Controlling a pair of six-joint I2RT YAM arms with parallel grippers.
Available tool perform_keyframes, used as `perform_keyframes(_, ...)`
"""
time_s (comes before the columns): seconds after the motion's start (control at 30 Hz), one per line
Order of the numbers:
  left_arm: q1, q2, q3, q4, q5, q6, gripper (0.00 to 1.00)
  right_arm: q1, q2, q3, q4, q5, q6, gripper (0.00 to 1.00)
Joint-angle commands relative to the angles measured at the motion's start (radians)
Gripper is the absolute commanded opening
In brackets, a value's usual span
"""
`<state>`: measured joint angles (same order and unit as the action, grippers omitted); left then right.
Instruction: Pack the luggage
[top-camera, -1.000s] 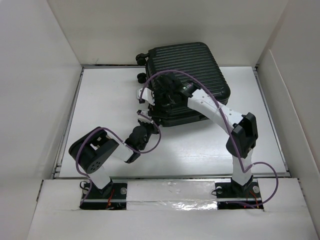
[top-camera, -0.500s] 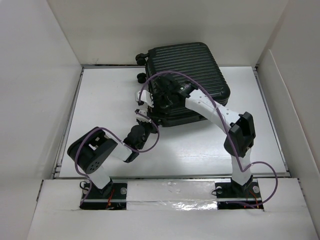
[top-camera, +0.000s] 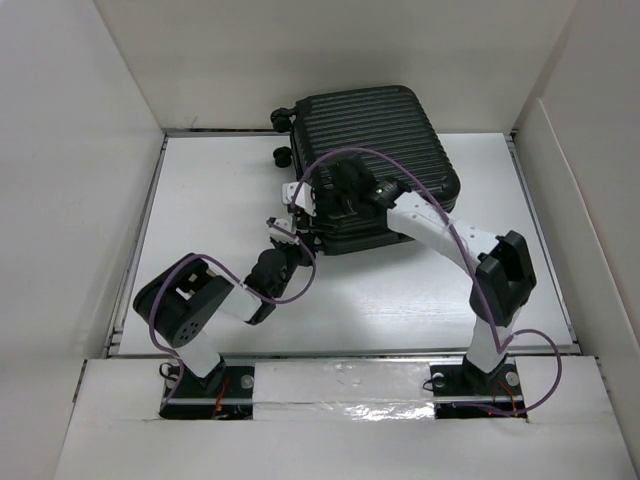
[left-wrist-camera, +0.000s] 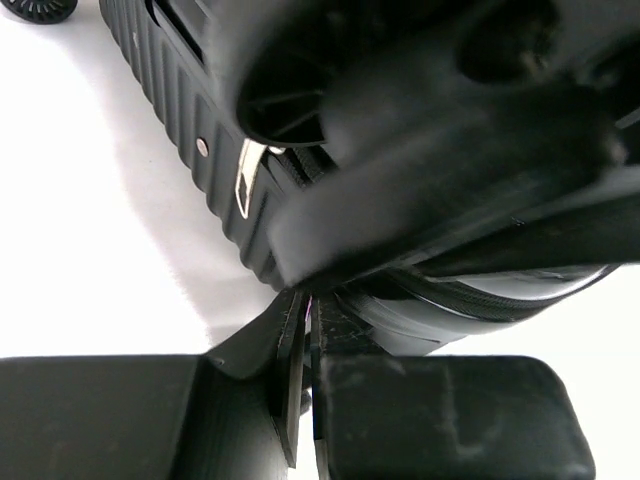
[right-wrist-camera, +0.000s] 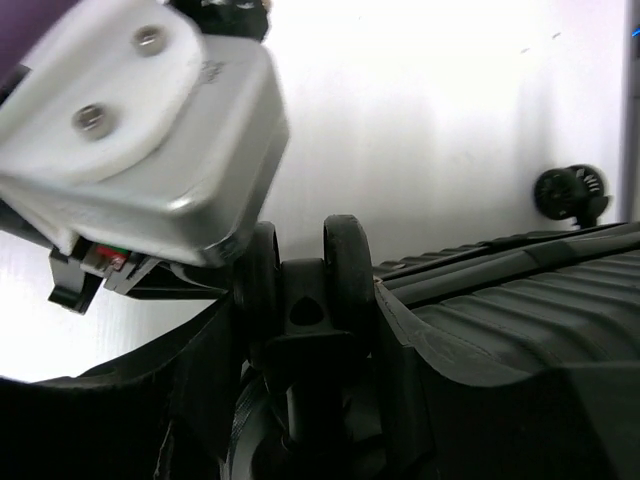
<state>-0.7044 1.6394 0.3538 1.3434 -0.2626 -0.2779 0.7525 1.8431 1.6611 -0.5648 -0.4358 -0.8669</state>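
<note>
The right gripper pulls back and to the left in the top view toward bare tabletop next, then releases the luggage's wheel, with the luggage (top-camera: 385, 140) by the far wall.
The luggage (top-camera: 385, 140), a black ribbed suitcase, lies shut on the white table (top-camera: 210, 200) at the back middle. My right gripper (top-camera: 335, 195) reaches over its near-left corner. In the right wrist view its dark fingers (right-wrist-camera: 400, 380) sit tight on either side of a double black wheel (right-wrist-camera: 305, 290) of the luggage. My left gripper (top-camera: 285, 225) is at the same corner, lower down. Its jaws (left-wrist-camera: 306, 310) are pressed together just under the ribbed shell (left-wrist-camera: 180, 110). I see nothing between them. A silver zip pull (left-wrist-camera: 245, 180) hangs on the shell above.
White walls (top-camera: 80, 150) enclose the table on the left, back and right. A raised white ledge (top-camera: 340, 385) runs along the near edge by the arm bases. Another wheel (right-wrist-camera: 568, 193) sticks out at the luggage's far left corner. The left wrist's white housing (right-wrist-camera: 150, 130) is close to my right gripper.
My right gripper's fingers have closed in round the wheel, and that arm's elbow has swung right. The left gripper has stayed at the luggage corner, still shut.
</note>
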Motion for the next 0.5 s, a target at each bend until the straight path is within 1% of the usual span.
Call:
perform_keyframes(0.0, 0.057, 0.002, -0.01, 0.616, -0.075, 0.011, 0.0, 0.001, -0.025, -0.171, -0.132, -0.024, 0.144, 0.0)
perform_keyframes(0.1, 0.08, 0.008, 0.005, 0.603, -0.118, 0.04, 0.0, 0.014, -0.059, -0.248, -0.106, -0.02, 0.164, 0.0)
perform_keyframes(0.2, 0.102, 0.011, 0.011, 0.603, -0.113, 0.036, 0.0, 0.025, -0.082, -0.299, -0.087, -0.004, 0.184, 0.0)
perform_keyframes(0.3, 0.124, 0.023, 0.028, 0.6, -0.127, 0.045, 0.0, 0.047, -0.11, -0.316, -0.073, -0.009, 0.192, 0.0)
perform_keyframes(0.47, 0.125, 0.042, 0.028, 0.622, -0.139, 0.051, 0.0, 0.067, -0.134, -0.32, -0.066, 0.006, 0.206, 0.0)
